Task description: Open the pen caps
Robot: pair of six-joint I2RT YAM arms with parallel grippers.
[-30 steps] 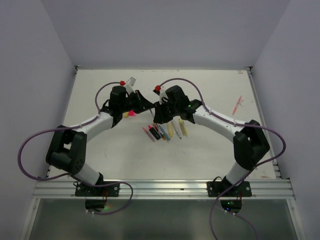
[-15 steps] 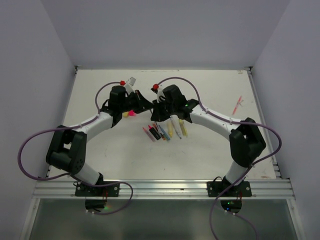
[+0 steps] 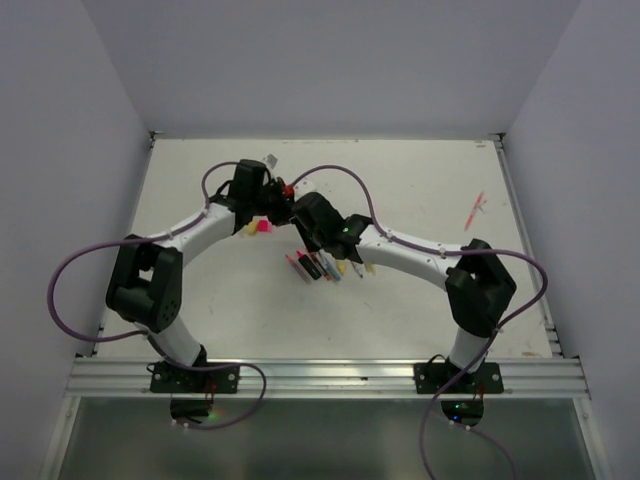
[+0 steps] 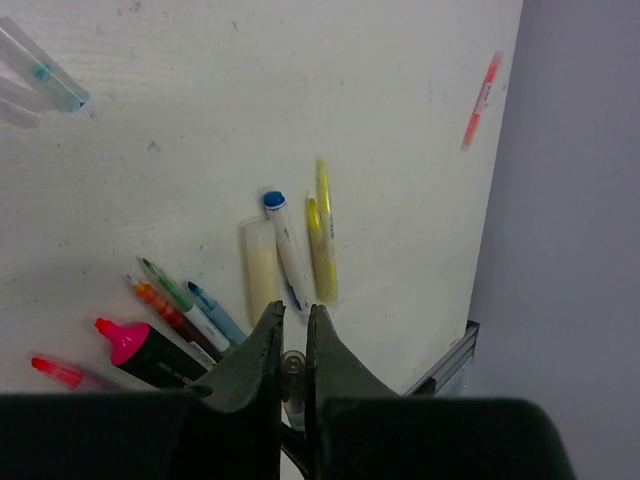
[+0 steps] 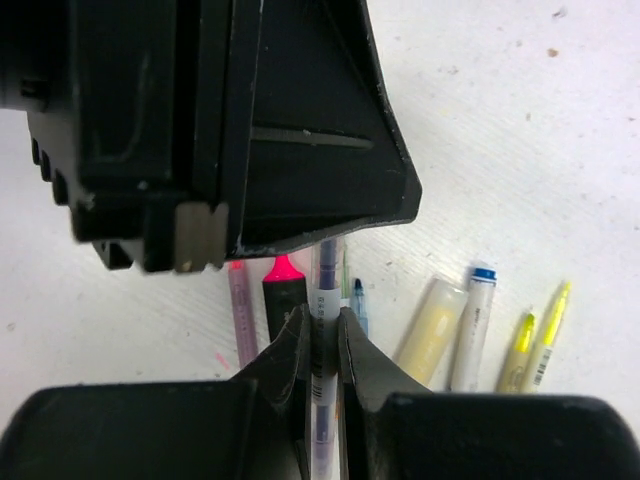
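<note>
My left gripper swings over, lowers and releases next on the bare tabletop beside the loose pen caps, below and to the left in the top view.
My right gripper [image 5: 321,325] is shut on a slim clear pen with a purple core and a white label [image 5: 323,290]. It holds the pen above the table. The pen's far end runs into my left gripper [image 5: 250,120], which fills the top of the right wrist view. In the left wrist view my left gripper [image 4: 291,318] is shut on that pen's pale clear cap [image 4: 291,363], seen end-on between the jaws. In the top view the two grippers, left [image 3: 280,203] and right [image 3: 300,213], meet tip to tip at table centre.
Several pens [image 3: 325,265] lie below the grippers: a pink-and-black highlighter [image 4: 135,350], a pale yellow highlighter [image 4: 261,270], a blue-capped white pen [image 4: 283,245] and yellow pens [image 4: 320,240]. Loose pink and yellow caps [image 3: 258,227] and clear caps [image 4: 40,70] lie left. A pink pen [image 3: 474,210] lies far right.
Both grippers have moved towards each other. The right one carried its pen left and down until the pen's end sits between the left gripper's jaws.
</note>
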